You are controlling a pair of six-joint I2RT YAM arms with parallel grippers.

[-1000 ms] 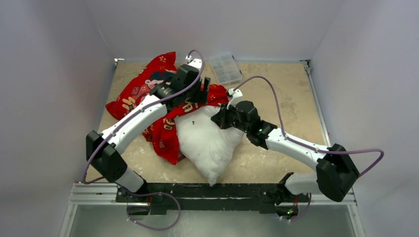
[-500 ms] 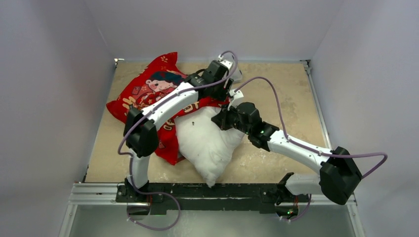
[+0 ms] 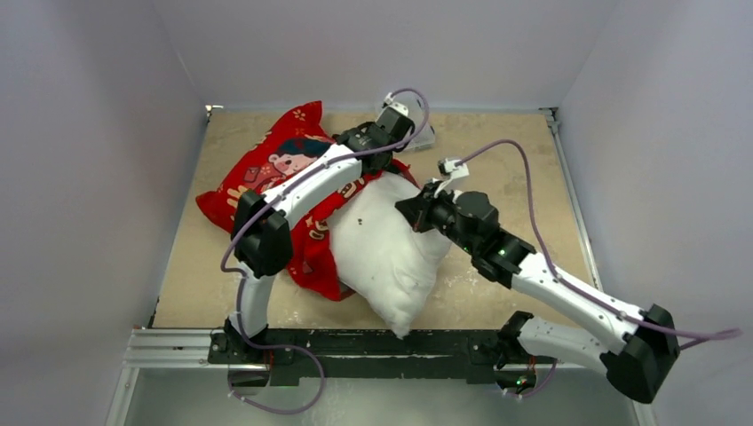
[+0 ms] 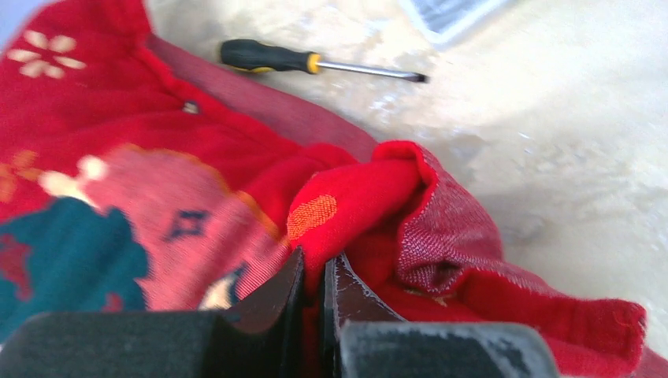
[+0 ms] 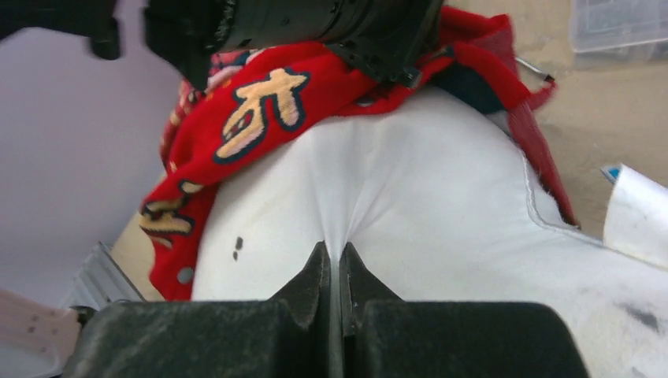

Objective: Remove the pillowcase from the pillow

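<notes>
My left gripper should next pull left in the overhead view, away from my right gripper, as the pillowcase (image 3: pixel 266 173) still covers part of the pillow.
The red printed pillowcase (image 3: pixel 266 173) lies bunched at the back left, still wrapped round the far left part of the white pillow (image 3: pixel 391 253). My left gripper (image 4: pixel 319 268) is shut on a raised fold of the pillowcase (image 4: pixel 354 205) near its open edge; from above the left gripper (image 3: pixel 366 153) sits at the pillow's far end. My right gripper (image 5: pixel 337 256) is shut on a pinch of the pillow (image 5: pixel 425 205), with the pillowcase (image 5: pixel 260 102) just beyond it. Seen from overhead, the right gripper (image 3: pixel 413 211) is at the pillow's upper right side.
A black and yellow screwdriver (image 4: pixel 268 57) lies on the tabletop beyond the pillowcase. A clear plastic box (image 5: pixel 618 27) stands at the back, mostly hidden behind the left arm. White walls enclose the table (image 3: pixel 524 169) on three sides.
The left gripper reached over to the pillow's far end and has shut on a fold of the pillowcase. The right arm has drawn the pillow up and a little to the right.
</notes>
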